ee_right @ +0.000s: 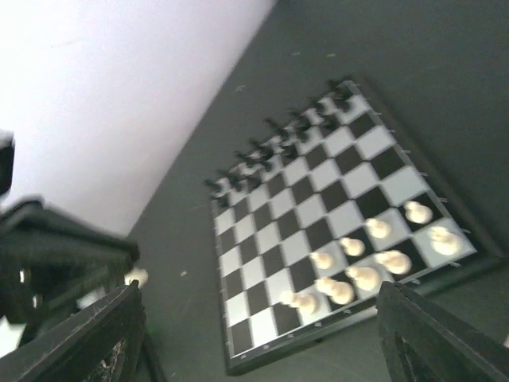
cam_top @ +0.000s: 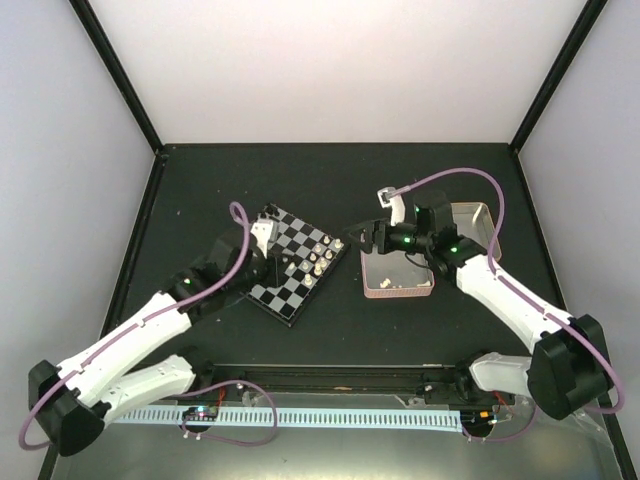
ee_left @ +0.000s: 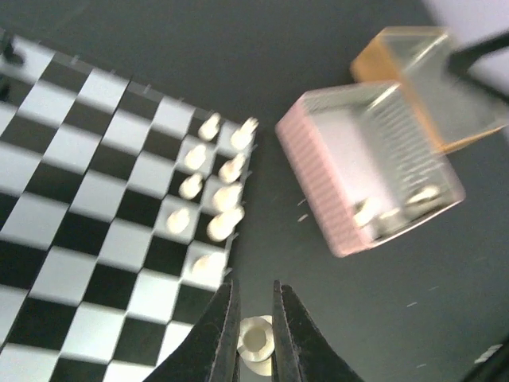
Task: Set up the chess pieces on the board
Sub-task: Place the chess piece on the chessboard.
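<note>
My left gripper should next go back and down to release the cream piece on the board's near corner (cam_top: 289,311), which is bare below the gripper, toward my base.
The board (cam_top: 297,292) lies tilted left of centre. Several cream chess pieces (cam_top: 322,255) stand in two rows at its right edge, also in the left wrist view (ee_left: 211,187) and the right wrist view (ee_right: 374,267). My left gripper (ee_left: 255,306) is shut on one cream piece (ee_left: 256,340) and holds it above the board (ee_left: 71,199). In the top view the left gripper (cam_top: 272,268) hangs over the board. My right gripper (cam_top: 366,237) is wide open and empty, above the pink tin's far left corner, facing the board (ee_right: 302,191).
Black pieces (ee_right: 278,131) line the board's far edge. The pink tin (cam_top: 372,290) holds a few cream pieces (ee_left: 390,215). A gold tin (cam_top: 478,215) lies behind it, by the right arm. Black frame posts and white walls close in the dark table.
</note>
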`<state>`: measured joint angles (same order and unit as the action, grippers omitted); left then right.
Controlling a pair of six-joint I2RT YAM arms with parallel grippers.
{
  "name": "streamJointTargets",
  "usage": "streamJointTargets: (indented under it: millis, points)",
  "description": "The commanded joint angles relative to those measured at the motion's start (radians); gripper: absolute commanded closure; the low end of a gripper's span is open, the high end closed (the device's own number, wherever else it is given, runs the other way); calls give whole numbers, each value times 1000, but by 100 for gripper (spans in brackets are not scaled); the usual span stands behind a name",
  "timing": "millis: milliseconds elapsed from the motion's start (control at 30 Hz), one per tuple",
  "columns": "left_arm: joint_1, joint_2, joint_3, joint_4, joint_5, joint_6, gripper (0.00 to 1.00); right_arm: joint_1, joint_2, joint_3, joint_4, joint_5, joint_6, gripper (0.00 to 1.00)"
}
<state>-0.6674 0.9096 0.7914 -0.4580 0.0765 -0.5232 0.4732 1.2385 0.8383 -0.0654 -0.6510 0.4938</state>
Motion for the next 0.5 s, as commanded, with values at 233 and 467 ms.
streamJointTargets:
  millis: [233,467]
  points:
    - [-239,133,-216,53,-393,-109,98,-25,106,31,-147,260,103,21]
    - [-287,201,-292,150,-461,-141,98,-27,101,31,-137,259,117,21]
